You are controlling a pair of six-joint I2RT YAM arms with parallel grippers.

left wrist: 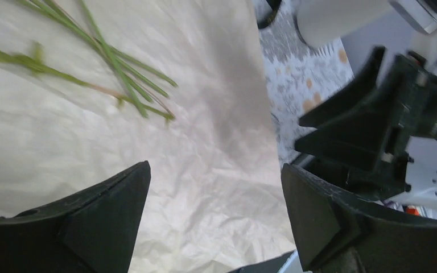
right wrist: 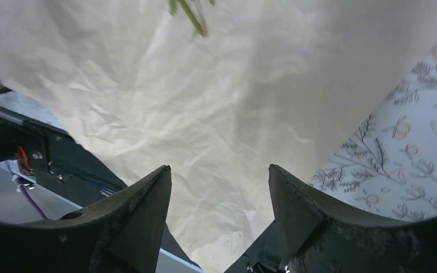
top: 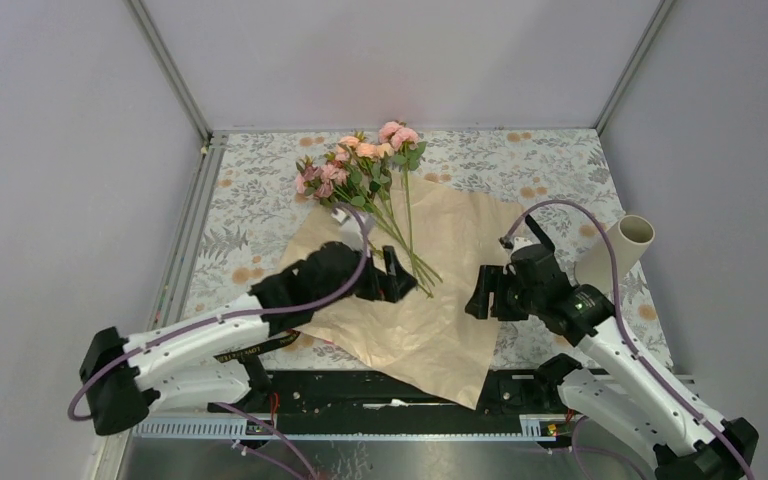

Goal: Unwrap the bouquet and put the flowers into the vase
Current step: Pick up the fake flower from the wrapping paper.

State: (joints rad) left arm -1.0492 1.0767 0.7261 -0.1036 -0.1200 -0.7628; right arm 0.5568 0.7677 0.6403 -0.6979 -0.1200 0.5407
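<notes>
The left gripper swings outward, to the left in the top view, and down onto the knobbly stem [left wrist: 3, 56] next, as that runs below and outward of it.
The bouquet lies unwrapped. Its crinkled tan paper [top: 430, 300] is spread flat, and the flowers [top: 360, 165] rest on it with pink and peach heads at the far end and green stems [top: 405, 245] pointing toward me. My left gripper [top: 407, 278] hovers open just beside the stem ends [left wrist: 108, 62], with only paper [left wrist: 205, 142] between its fingers. My right gripper [top: 472, 297] stands open over the paper's right part [right wrist: 205, 114], empty. The beige vase [top: 615, 250] stands upright at the right, partly behind the right arm.
A floral tablecloth [top: 250, 200] covers the table. The paper's near corner hangs over the black front rail [top: 390, 385]. Grey walls close in the left, back and right. The two grippers face each other a short way apart over the paper.
</notes>
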